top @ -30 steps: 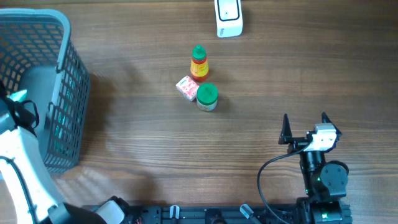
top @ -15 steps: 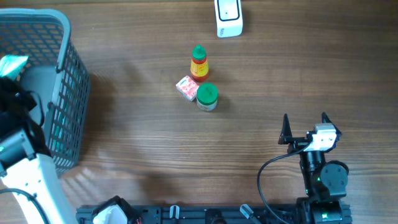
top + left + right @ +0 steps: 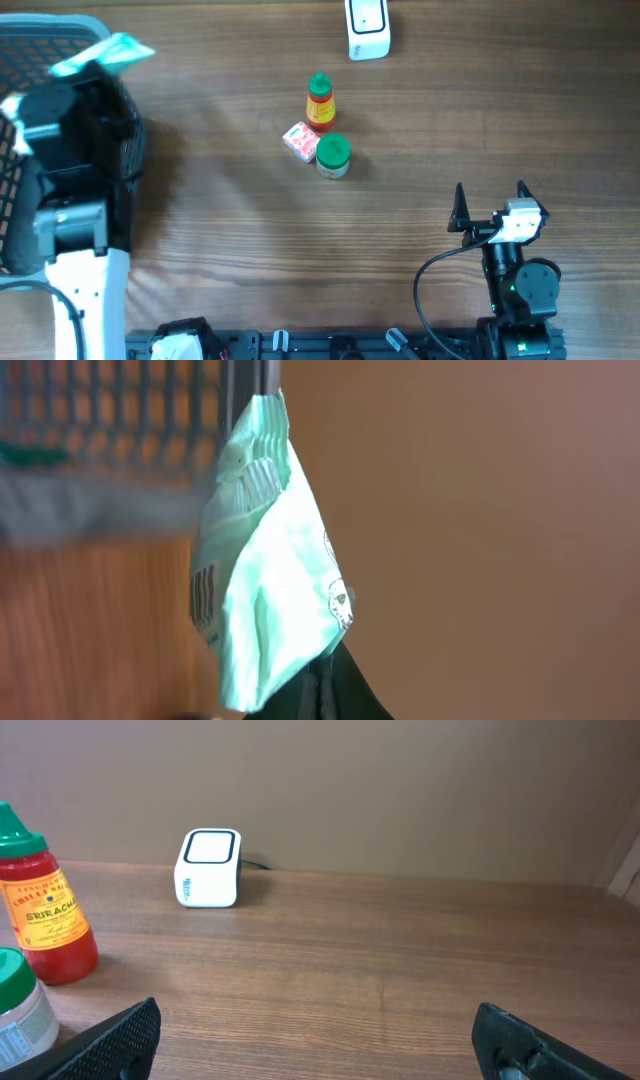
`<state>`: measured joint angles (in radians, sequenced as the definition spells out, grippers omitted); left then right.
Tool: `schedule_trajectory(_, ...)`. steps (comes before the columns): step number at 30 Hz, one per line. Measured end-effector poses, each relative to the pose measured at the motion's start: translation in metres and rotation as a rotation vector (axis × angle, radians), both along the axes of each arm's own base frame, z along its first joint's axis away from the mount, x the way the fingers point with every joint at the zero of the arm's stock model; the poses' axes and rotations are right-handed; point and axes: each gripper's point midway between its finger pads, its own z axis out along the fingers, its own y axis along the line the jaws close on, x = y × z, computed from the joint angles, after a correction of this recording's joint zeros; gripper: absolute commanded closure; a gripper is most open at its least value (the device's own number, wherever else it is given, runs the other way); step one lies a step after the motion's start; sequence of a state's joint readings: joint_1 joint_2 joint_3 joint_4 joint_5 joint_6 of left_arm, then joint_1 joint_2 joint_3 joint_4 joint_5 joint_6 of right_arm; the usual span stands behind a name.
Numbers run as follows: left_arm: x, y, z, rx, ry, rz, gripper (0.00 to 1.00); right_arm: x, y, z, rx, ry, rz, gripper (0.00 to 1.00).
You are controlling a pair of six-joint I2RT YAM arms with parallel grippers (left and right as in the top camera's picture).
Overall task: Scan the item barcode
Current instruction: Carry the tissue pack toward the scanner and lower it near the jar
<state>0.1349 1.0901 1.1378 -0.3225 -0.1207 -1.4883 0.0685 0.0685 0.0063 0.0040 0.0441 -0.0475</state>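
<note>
The bare tabletop beside the green-lidded jar is below my left gripper, to its right in the overhead view, so I will swing across, lower and release the packet.
My left gripper (image 3: 97, 68) is raised over the right side of the grey basket (image 3: 40, 22), shut on a mint-green packet (image 3: 112, 50). In the left wrist view the packet (image 3: 268, 575) stands up from the closed fingertips (image 3: 322, 685), with dark print along its left edge. The white scanner (image 3: 367, 28) sits at the table's far edge, and the right wrist view shows this scanner (image 3: 210, 868) upright, its window facing up. My right gripper (image 3: 490, 197) rests open near the front right, nothing between its fingers.
A sriracha bottle (image 3: 319, 102), a green-lidded jar (image 3: 333, 155) and a small pink packet (image 3: 299, 140) cluster mid-table. The right wrist view has the bottle (image 3: 45, 910) and jar (image 3: 18, 1010) at its left edge. A black cable (image 3: 425, 290) curls beside the right arm.
The left arm has risen out of the basket and swung right, carrying the mint-green packet up over the basket's right wall. The right arm has not moved.
</note>
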Motion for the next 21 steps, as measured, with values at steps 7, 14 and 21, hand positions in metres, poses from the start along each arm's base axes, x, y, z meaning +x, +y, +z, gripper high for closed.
schedule_trajectory(7, 0.013, -0.084, -0.039, 0.075, 0.148, -0.243, 0.96, 0.0, 0.0, 0.0, 0.0, 0.0, 0.0, 0.0)
schedule_trajectory(14, 0.013, -0.151, -0.104, 0.136, 0.363, -0.412, 0.96, 0.0, 0.0, 0.0, 0.0, 0.0, 0.0, 0.0)
schedule_trajectory(21, -0.002, -0.189, -0.175, 0.215, 0.608, -0.501, 0.96, 0.0, 0.0, 0.0, 0.0, 0.0, 0.0, 0.0)
